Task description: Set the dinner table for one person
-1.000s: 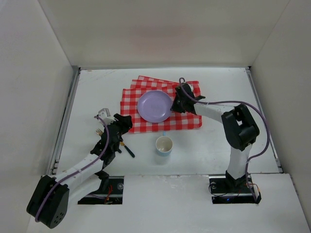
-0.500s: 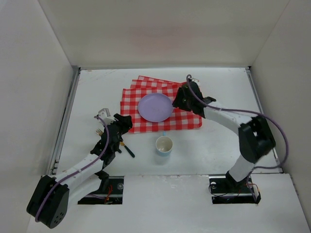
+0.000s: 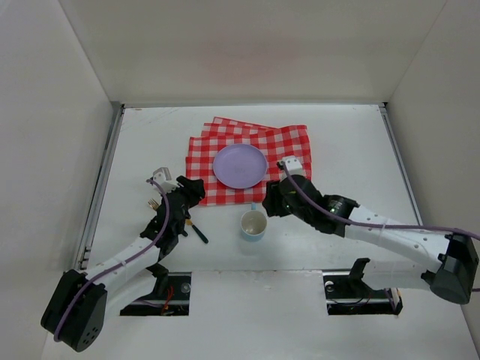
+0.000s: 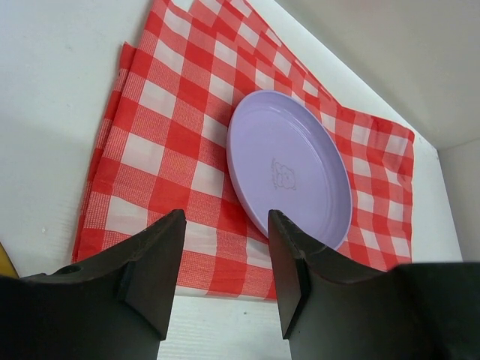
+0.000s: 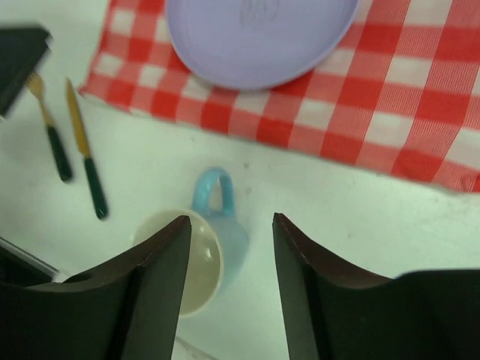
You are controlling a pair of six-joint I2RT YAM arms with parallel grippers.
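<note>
I need to lower my right gripper next toward the blue mug, so that it comes down onto the mug's rim near the handle.
The white dinner table carries a red-and-white checked cloth with a purple plate on it. A blue mug, cream inside, stands upright on the bare table just in front of the cloth. A fork and a knife with dark green handles lie left of the mug. My right gripper is open and empty, low over the mug's right side. My left gripper is open and empty at the cloth's near left corner, facing the plate.
Thin metal rails run along the table's left and right edges, with white walls around. A small white camera mount is fixed on the left gripper. The cloth has folded layers at its far edge.
My right arm has swung from the plate's right edge back toward the near side and now hovers by the mug. The plate stays on the cloth. The left arm has not moved.
</note>
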